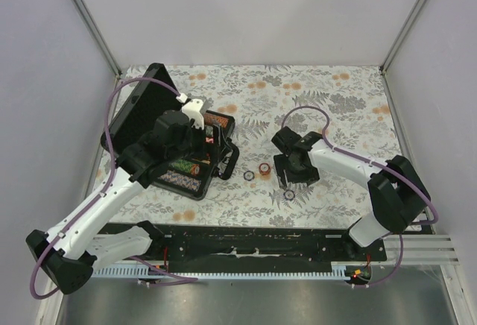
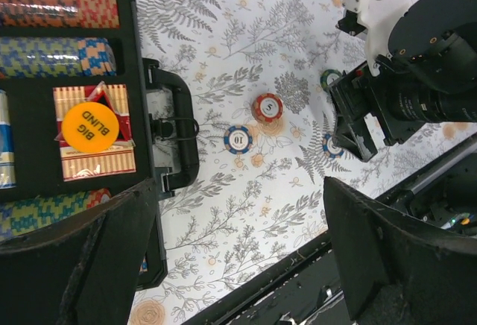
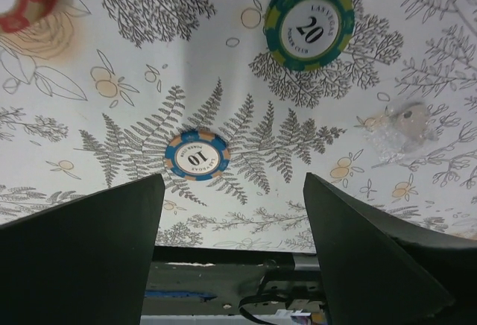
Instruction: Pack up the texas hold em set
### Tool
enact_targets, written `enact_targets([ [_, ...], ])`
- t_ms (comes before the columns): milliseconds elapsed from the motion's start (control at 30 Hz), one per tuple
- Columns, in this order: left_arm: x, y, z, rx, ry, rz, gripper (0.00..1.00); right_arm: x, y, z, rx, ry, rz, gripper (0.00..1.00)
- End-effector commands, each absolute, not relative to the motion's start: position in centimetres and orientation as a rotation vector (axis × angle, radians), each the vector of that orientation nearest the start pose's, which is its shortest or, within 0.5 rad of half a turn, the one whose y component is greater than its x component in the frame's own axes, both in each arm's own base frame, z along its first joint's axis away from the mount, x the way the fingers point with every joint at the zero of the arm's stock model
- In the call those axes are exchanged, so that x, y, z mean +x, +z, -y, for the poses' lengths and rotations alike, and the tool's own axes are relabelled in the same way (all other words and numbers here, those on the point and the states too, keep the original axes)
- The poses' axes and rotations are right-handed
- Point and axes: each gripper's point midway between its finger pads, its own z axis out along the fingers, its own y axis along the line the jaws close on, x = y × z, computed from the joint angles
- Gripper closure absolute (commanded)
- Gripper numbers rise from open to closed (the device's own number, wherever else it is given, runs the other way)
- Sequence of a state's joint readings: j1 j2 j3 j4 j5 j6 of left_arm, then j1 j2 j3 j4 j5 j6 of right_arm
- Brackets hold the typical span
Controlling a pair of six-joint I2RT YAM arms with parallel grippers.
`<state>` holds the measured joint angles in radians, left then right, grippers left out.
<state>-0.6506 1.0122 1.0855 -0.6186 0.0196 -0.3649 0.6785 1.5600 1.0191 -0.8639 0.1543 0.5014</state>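
I need to move my right gripper to the left in the top view next and put its fingers on both sides of the red chip [image 1: 264,168], which is loose outside the case.
The black briefcase [image 1: 195,183] lies open at the left with its lid [image 1: 138,109] raised. In the left wrist view its tray [image 2: 141,79] holds rows of multicoloured chips [image 2: 59,55] and a reddish card deck [image 2: 95,159] with an orange "BIG BLIND" disc [image 2: 90,127] on top. The handle [image 2: 177,127] faces the loose chips. On the cloth lie a small stack of red chips [image 2: 267,106], a blue 10 chip [image 2: 238,139], another blue 10 chip [image 3: 197,154] and a green 20 chip [image 3: 309,21]. My left gripper [image 2: 238,265] is open and empty beside the case [image 1: 222,155]. My right gripper [image 3: 235,250] is open and empty just above the cloth, short of the red chips [image 1: 289,194].
A floral cloth [image 1: 335,109] covers the table, with walls at the back and both sides. A black rail [image 1: 246,243] runs along the near edge. A small clear plastic scrap [image 3: 402,127] lies near the green chip.
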Motion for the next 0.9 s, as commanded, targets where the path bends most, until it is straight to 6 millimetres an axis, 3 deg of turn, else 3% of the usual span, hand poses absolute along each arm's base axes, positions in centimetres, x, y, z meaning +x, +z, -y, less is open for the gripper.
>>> enact_targets([
  [0, 23.4, 25.0, 22.4, 0.448, -0.684, -2.099, 0.02, 19.9, 5.2, -16.1, -0.160, 0.016, -2.923, 0.17],
  [167, 22.5, 23.9, 23.3, 0.487, -0.736, -2.083, 0.02, 19.3, 4.6, -15.8, -0.122, 0.009, -2.939, 0.18],
  [400, 23.3, 25.2, 23.2, 0.444, -0.697, -2.055, 0.02, 19.8, 5.4, -15.5, -0.070, 0.013, -2.890, 0.19],
  [533, 23.8, 25.6, 23.3, 0.431, -0.683, -2.050, 0.02, 21.7, 7.1, -17.6, -0.143, 0.131, -2.820, 0.19],
  [667, 24.4, 25.5, 23.0, 0.397, -0.653, -2.058, 0.03, 25.2, 9.4, -20.4, -0.246, 0.211, -2.723, 0.18],
  [767, 25.0, 25.9, 22.6, 0.364, -0.619, -2.048, 0.03, 27.5, 10.0, -21.9, -0.271, 0.205, -2.698, 0.19],
  [867, 25.4, 26.4, 22.4, 0.334, -0.611, -2.033, 0.03, 29.0, 9.2, -23.5, -0.296, 0.226, -2.702, 0.22],
])
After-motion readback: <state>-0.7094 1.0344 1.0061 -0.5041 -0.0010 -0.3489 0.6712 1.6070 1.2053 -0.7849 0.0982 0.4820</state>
